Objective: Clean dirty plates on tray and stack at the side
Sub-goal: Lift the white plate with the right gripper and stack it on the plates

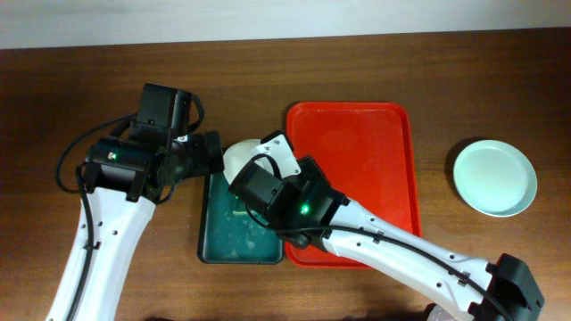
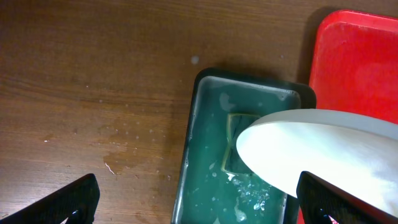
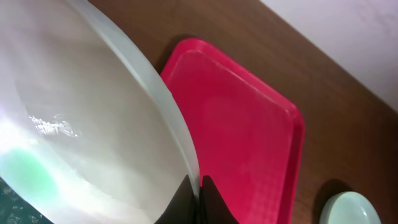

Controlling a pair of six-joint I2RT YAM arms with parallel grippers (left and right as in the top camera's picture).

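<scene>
The right gripper carries the white plate (image 1: 238, 157) across the red tray next, lowers it onto the pale green plate (image 1: 495, 178), then releases it, since that one already lies aside.
My right gripper (image 1: 257, 178) (image 3: 199, 194) is shut on the rim of the white plate (image 1: 238, 157) (image 3: 93, 118) and holds it tilted over the dark green tray (image 1: 219, 241). A green light (image 3: 25, 171) reflects on the plate's face. The plate (image 2: 323, 149) also shows in the left wrist view, over the green tray (image 2: 205, 155) and partly covering the sponge (image 2: 235, 140). My left gripper (image 1: 211, 155) (image 2: 202, 208) is open and empty, just left of the plate. The red tray (image 1: 357, 169) (image 3: 249, 130) (image 2: 354, 56) lies to the right with nothing on it.
A pale green plate (image 1: 495, 176) (image 3: 351, 211) sits on the wooden table at the far right. The green tray holds soapy water. Drops of water lie on the table (image 2: 118, 149) to the left of the green tray.
</scene>
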